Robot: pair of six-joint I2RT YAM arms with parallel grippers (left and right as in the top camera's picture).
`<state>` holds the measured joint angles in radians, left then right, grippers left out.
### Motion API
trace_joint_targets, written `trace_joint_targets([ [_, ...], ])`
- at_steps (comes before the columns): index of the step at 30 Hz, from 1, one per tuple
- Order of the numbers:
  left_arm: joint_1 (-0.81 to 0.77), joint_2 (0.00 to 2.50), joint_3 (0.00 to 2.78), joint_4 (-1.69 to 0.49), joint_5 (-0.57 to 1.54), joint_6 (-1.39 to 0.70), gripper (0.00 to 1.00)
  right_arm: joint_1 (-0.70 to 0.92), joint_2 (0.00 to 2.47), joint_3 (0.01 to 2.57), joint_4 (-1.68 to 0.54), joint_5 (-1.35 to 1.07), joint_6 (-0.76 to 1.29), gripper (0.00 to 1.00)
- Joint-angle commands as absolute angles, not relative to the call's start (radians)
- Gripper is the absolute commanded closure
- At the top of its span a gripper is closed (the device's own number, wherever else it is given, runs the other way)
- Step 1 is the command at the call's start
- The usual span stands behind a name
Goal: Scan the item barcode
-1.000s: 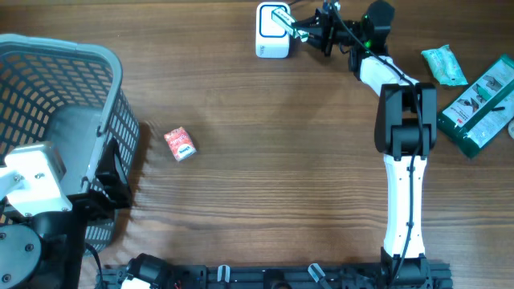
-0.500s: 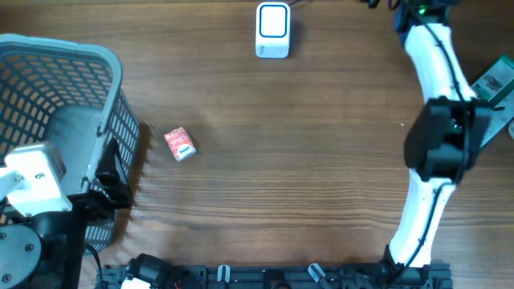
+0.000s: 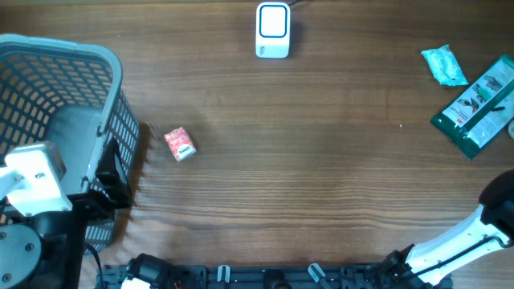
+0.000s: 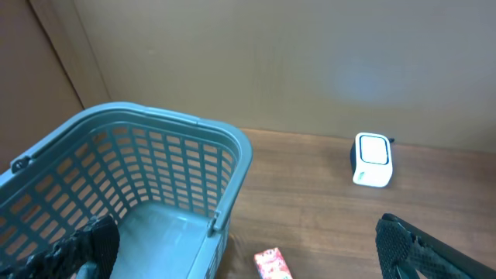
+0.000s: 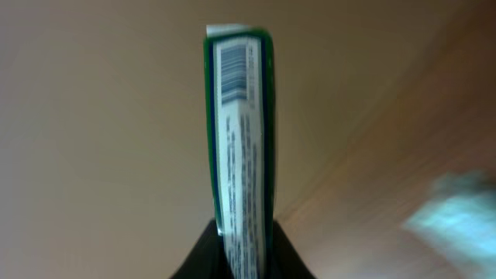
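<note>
I will tip my right gripper downward over the green package next, lower the thin flat pack (image 5: 240,147) and release it, since that package lies flat beside the teal packet.
My right gripper (image 5: 244,242) is shut on a thin flat pack (image 5: 240,147) with green edges and a white face. It stands upright above the fingers, with its barcode (image 5: 232,74) near the top. In the overhead view only part of the right arm (image 3: 474,237) shows at the bottom right corner; the gripper and the pack are outside that view. The white scanner (image 3: 273,30) stands at the table's far edge, also seen as the scanner (image 4: 373,159) from the left wrist. My left gripper (image 4: 248,244) is open with nothing between its fingers, above the basket's near corner.
A grey-blue mesh basket (image 3: 80,64) fills the left side. A small red packet (image 3: 180,144) lies just right of it. A teal packet (image 3: 444,65) and a green package (image 3: 478,104) lie at the far right.
The right arm has swung away from the scanner, along the right side, to the bottom right corner of the overhead view, carrying the pack. The left arm has not moved.
</note>
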<state>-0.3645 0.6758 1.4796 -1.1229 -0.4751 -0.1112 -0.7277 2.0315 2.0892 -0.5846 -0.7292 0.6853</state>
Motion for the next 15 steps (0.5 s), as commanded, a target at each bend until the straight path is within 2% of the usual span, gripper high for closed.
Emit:
trace_joint_targets([
  [1,-0.361,0.674,1.483,-1.120,-0.481,-0.120,0.00,-0.661,2.035,2.090,-0.651,-0.017,0.414,0.95],
  [6,-0.361,0.674,1.483,-1.120,-0.481,-0.120,0.00,-0.622,2.131,1.994,-0.650,0.030,0.381,0.95],
  [13,-0.361,0.674,1.483,-1.120,-0.481,-0.120,0.00,-0.478,2.266,1.987,-0.793,0.030,0.358,0.94],
  [14,-0.361,0.674,1.483,-1.120,-0.481,-0.120,0.00,-0.456,2.279,1.987,-0.804,0.062,0.359,0.91],
  [15,-0.361,0.674,1.483,-1.120,-0.481,-0.120,0.00,-0.433,2.286,1.987,-0.825,0.125,0.360,0.79],
])
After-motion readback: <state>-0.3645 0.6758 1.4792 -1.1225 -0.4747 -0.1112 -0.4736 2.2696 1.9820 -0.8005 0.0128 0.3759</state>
